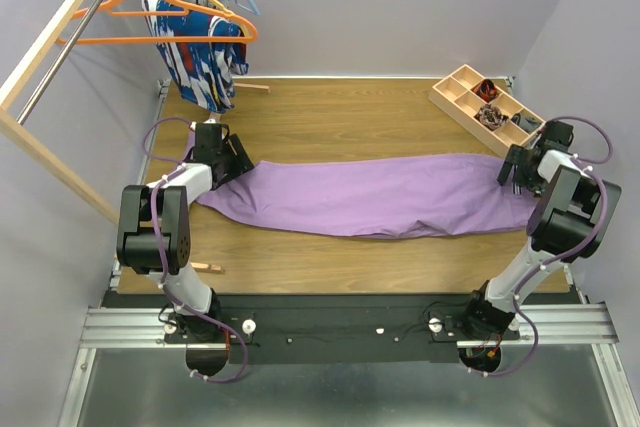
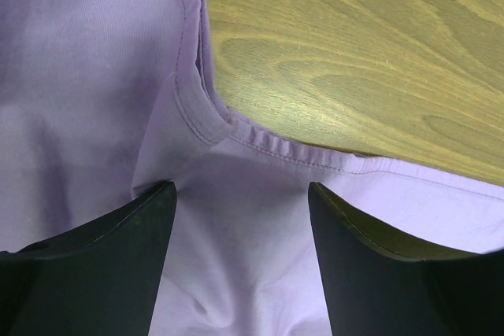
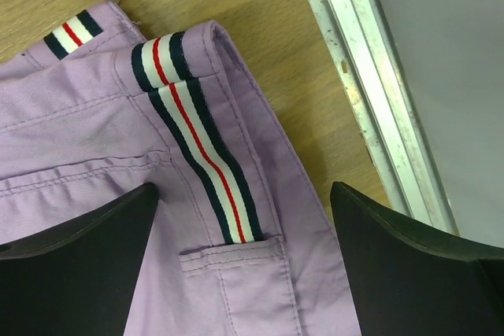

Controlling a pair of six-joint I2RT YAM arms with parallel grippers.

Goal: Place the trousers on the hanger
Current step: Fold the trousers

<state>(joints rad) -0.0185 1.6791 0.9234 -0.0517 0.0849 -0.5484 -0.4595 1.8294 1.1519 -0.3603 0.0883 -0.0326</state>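
Note:
My right gripper will next move slightly away from the metal edge bar and then close on the trousers' waistband, because the striped ribbon (image 3: pixel 201 147) is already between my open fingers.
The lilac trousers (image 1: pixel 380 197) lie stretched flat across the wooden table, legs to the left and waistband to the right. My left gripper (image 1: pixel 233 161) stands open at the leg end. In the left wrist view its fingers (image 2: pixel 118 265) straddle the hemmed edge of the trousers (image 2: pixel 236 257), the cloth puckering between them. My right gripper (image 1: pixel 520 169) is open over the waistband. There its fingers (image 3: pixel 394 257) stand either side of a navy, white and red striped ribbon (image 3: pixel 201 147) and a small pocket flap. The orange hanger (image 1: pixel 170 17) hangs on the rack at the top left, far from both grippers.
A blue, white and red garment (image 1: pixel 205 62) hangs beside the orange hanger, with yellow and light blue hangers behind. A wooden compartment tray (image 1: pixel 490 107) sits at the back right. A wooden foot of the clothes rack shows near the left arm. The table's metal edge rail (image 3: pixel 378 92) runs just right of the waistband.

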